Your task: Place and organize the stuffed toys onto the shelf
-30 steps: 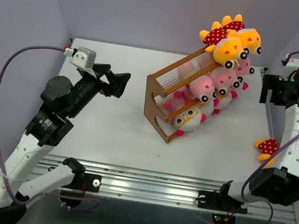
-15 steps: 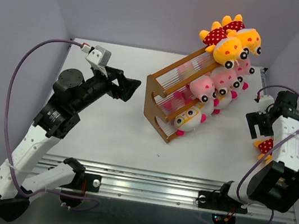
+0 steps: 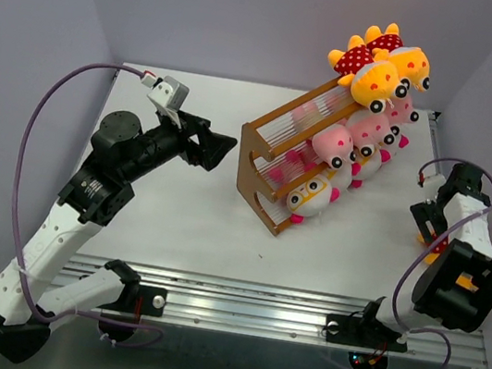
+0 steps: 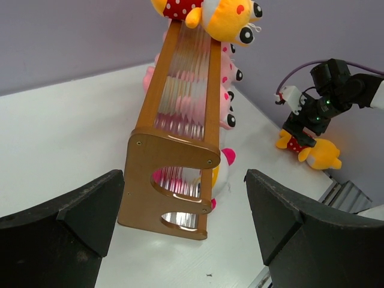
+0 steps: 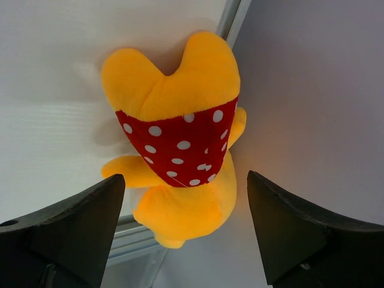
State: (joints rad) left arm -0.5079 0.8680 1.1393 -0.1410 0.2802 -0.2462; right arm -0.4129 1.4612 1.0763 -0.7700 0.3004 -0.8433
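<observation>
My right gripper needs to move down next and close on the red polka-dotted middle of the loose toy (image 3: 441,243) (image 5: 182,146), because its open fingers are already on either side of it.
The orange-brown shelf (image 3: 263,164) (image 4: 174,144) stands tilted across the table's middle. Several stuffed toys sit on it: yellow ones in red polka dots (image 3: 381,70) at its top far end, pink ones (image 3: 335,142) below, and a white-faced one (image 3: 312,195) at the near end. One yellow toy in red polka dots (image 5: 180,144) (image 4: 312,153) lies loose at the table's right edge (image 3: 436,250). My right gripper (image 3: 434,224) (image 5: 185,177) hangs open right over it, a finger on each side, not touching. My left gripper (image 3: 219,150) (image 4: 184,180) is open and empty, pointing at the shelf's left end panel.
The purple wall (image 5: 312,90) rises directly beside the loose toy, and the table's metal edge rail (image 5: 231,24) runs under it. White tabletop (image 3: 185,212) lies between the left gripper and the shelf. The front rail (image 3: 245,311) runs along the near edge.
My right arm has swung down from the back right and now hangs over the loose yellow toy. My left gripper has moved right, closer to the shelf's end.
</observation>
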